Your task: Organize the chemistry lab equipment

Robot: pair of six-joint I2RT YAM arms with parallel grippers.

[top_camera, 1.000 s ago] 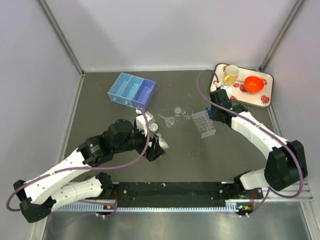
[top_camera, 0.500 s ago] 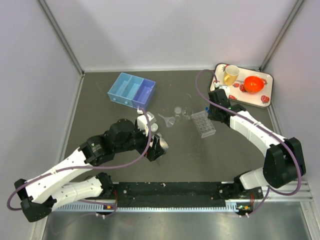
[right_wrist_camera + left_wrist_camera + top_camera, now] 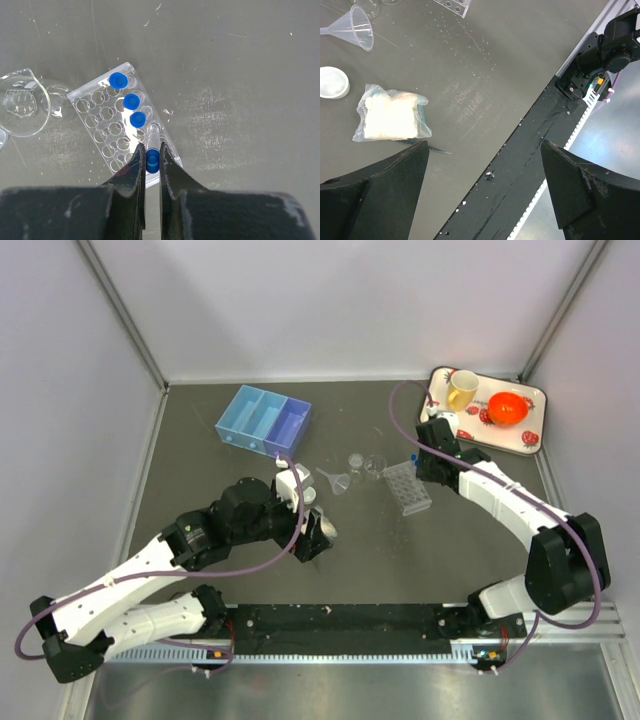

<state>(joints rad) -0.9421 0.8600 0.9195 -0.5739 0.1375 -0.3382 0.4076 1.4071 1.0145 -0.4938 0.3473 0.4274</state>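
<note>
My right gripper lowers the tube into the rack beside the row of capped tubes (image 3: 131, 101) next, since the tube's body is above the rack's holes.
My right gripper (image 3: 152, 159) is shut on a small clear blue-capped tube (image 3: 153, 139) and holds it over the back-right part of the clear tube rack (image 3: 100, 131). Three more capped tubes (image 3: 131, 101) stand in a row in the rack. In the top view this gripper (image 3: 416, 462) is at the rack's back end (image 3: 408, 488). My left gripper (image 3: 485, 190) is open and empty, its jaws wide apart, just beside the small bag of white material (image 3: 390, 118). The clear funnel (image 3: 357, 27) lies beyond the bag. Tiny beakers (image 3: 365, 462) and the blue three-compartment tray (image 3: 264, 420) are farther back.
A white round lid (image 3: 332, 82) lies next to the bag. A beaker (image 3: 20, 102) sits left of the rack. The strawberry-patterned tray (image 3: 530, 438) at back right holds a yellow mug (image 3: 461, 390) and an orange bowl (image 3: 508, 408). A black rail (image 3: 340, 618) runs along the near edge.
My right gripper has shifted slightly left and back over the rack with the tube. My left arm has edged a little to the right by the bag.
</note>
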